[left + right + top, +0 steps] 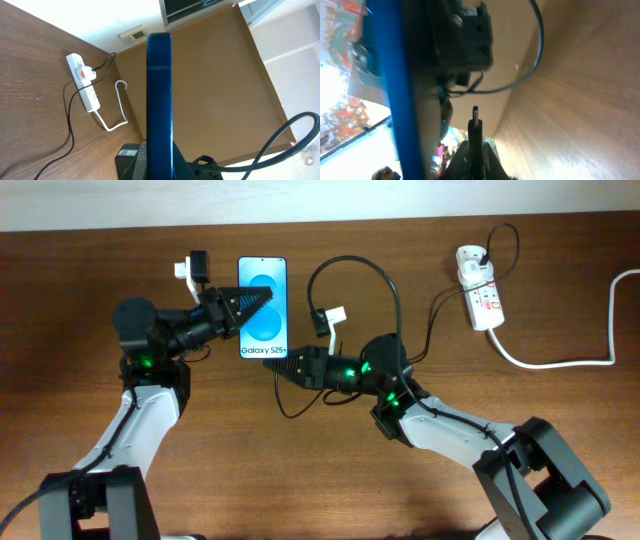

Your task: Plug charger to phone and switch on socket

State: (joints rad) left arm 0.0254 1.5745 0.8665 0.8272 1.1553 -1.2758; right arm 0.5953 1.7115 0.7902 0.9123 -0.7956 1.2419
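The plug goes back and down from the phone with my right gripper next for release on the brown tabletop, its bare metal tip still outside the phone [262, 330].
The phone [262, 330] shows its blue screen in the overhead view at the table's centre left. My left gripper [255, 306] is shut on it from the left. In the left wrist view the phone [159, 85] stands edge-on between the jaws [159, 152]. My right gripper [280, 365] is shut on the charger's black plug [475, 131]. The plug's metal tip points past the phone's bottom end, a short gap away. The phone's blue edge [395, 90] lies to the plug's left. The charger cable [392, 290] loops back to the socket [480, 295], also seen in the left wrist view [85, 82].
A thick white lead [560, 362] runs from the socket to the table's right edge. A white adapter [474, 258] sits plugged in at the socket's far end. The cable loops lie on the brown wooden table [300, 480] between the arms and the socket.
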